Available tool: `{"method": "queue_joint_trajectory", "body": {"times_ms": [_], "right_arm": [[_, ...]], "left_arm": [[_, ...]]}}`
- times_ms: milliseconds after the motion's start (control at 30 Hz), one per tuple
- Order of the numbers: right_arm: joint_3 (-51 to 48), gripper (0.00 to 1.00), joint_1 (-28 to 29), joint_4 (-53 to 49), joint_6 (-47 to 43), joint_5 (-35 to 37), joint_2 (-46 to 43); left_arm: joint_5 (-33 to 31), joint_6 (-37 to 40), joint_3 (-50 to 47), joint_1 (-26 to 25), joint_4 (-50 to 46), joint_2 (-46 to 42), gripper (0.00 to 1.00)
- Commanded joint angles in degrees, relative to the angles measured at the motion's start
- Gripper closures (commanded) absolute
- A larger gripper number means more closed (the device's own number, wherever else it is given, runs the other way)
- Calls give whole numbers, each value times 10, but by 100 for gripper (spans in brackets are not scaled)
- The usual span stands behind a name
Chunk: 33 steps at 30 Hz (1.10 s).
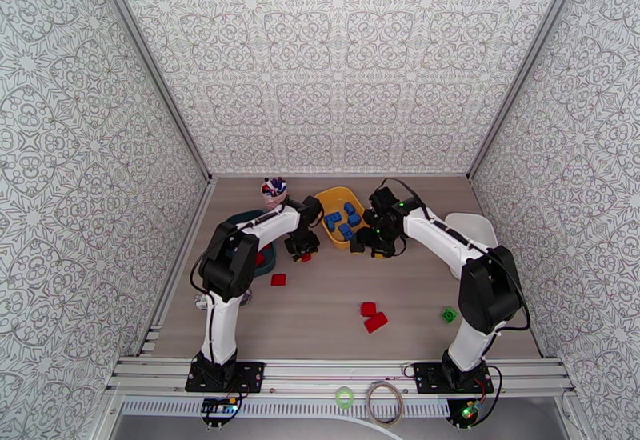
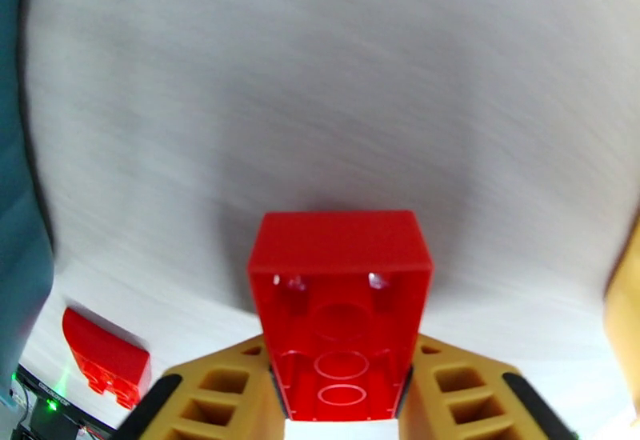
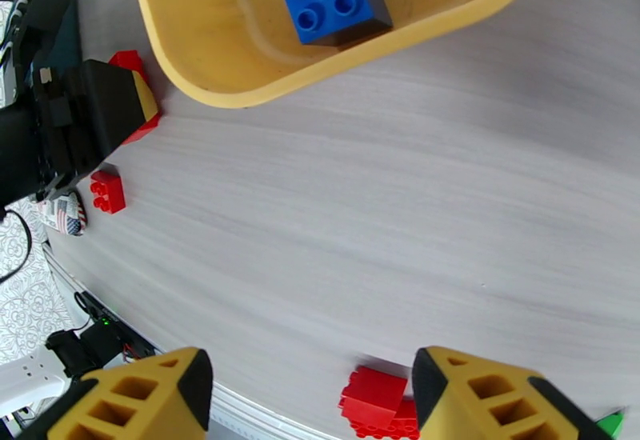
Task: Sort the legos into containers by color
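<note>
I need to move my left gripper up and across over the dark teal container to let go of the red lego, because another red one is already inside there.
My left gripper (image 2: 340,370) is shut on a red lego (image 2: 340,290), whose hollow underside faces the wrist camera. From above, that gripper (image 1: 303,248) hangs between the dark teal container (image 1: 244,218) and the yellow container (image 1: 336,198). Several blue legos (image 1: 342,220) lie in the yellow container. My right gripper (image 3: 310,378) is open and holds nothing; it hovers over bare table beside the yellow container (image 3: 208,74). Loose red legos (image 1: 278,279) (image 1: 373,317) and a green one (image 1: 449,315) lie on the table. The white container (image 1: 474,228) sits at the right, partly behind the right arm.
A pink cup of pens (image 1: 274,189) stands behind the teal container. A red lego (image 1: 260,258) shows at the teal container's edge beside the left arm. A small grey-white object (image 3: 64,214) lies near the left table edge. Patterned walls enclose the table on three sides.
</note>
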Motion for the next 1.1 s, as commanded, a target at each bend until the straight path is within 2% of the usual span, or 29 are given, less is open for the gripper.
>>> {"method": "queue_joint_trajectory", "body": {"times_ms": [0, 267, 600, 767, 1067], "right_arm": [[3, 30, -3, 17, 18, -21, -3], [14, 30, 21, 37, 39, -39, -4], [112, 29, 88, 47, 53, -70, 63], [153, 29, 118, 80, 69, -104, 94], [225, 29, 145, 77, 82, -102, 138]], "left_arm": [[-11, 31, 11, -8, -9, -33, 66], [-11, 61, 6, -20, 7, -108, 70], [0, 73, -47, -6, 28, -203, 70], [1, 80, -87, 42, 27, -269, 70], [28, 134, -138, 193, 1, -337, 68]]}}
